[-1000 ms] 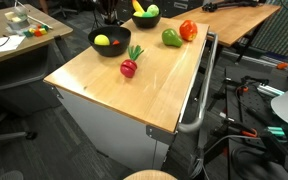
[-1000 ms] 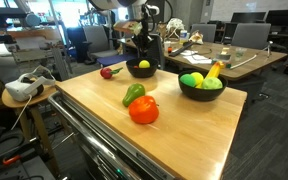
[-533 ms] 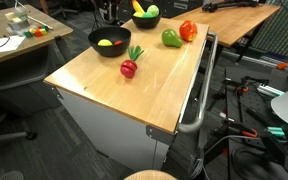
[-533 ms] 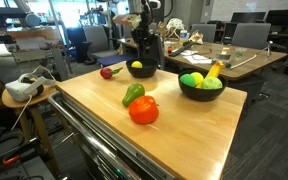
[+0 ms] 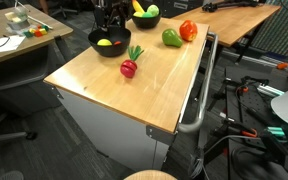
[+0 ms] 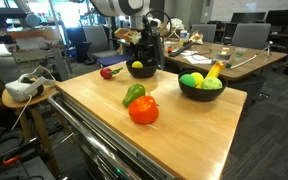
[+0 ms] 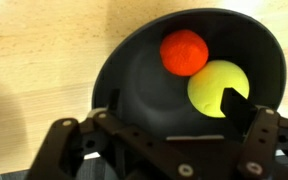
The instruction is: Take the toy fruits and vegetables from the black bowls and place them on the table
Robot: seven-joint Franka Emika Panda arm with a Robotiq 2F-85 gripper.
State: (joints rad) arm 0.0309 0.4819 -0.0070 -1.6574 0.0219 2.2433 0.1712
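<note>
My gripper is open and will next move toward the top of the wrist view, then lower its fingers around the red toy strawberry [image 7: 184,52] below.
My gripper [image 7: 174,108] is open and empty, hanging just over a black bowl [image 7: 134,70] that holds a red toy strawberry and a yellow round fruit [image 7: 214,85]. One fingertip [image 7: 238,104] partly covers the yellow fruit. In both exterior views the gripper [image 5: 112,24] [image 6: 144,52] is above this bowl [image 5: 109,43] [image 6: 141,71]. The other black bowl [image 5: 144,19] [image 6: 201,90] holds a banana [image 6: 215,70] and yellow-green fruits [image 6: 192,80]. On the table [image 5: 134,95] [image 6: 184,135] lie a radish [image 5: 129,67] [image 6: 106,72], a green pear [image 5: 171,38] [image 6: 133,94] and a red bell pepper.
A metal bar handle [image 5: 197,100] runs along the table's side. Other wooden desks [image 5: 14,40] [image 6: 234,58] stand nearby with clutter. A headset [image 6: 22,88] rests on a small side stand. Cables and gear lie on the floor [image 5: 259,110].
The gripper's jaws have opened above the bowl with the yellow fruit, and the arm has shifted slightly over it. The toys on the table have not moved.
</note>
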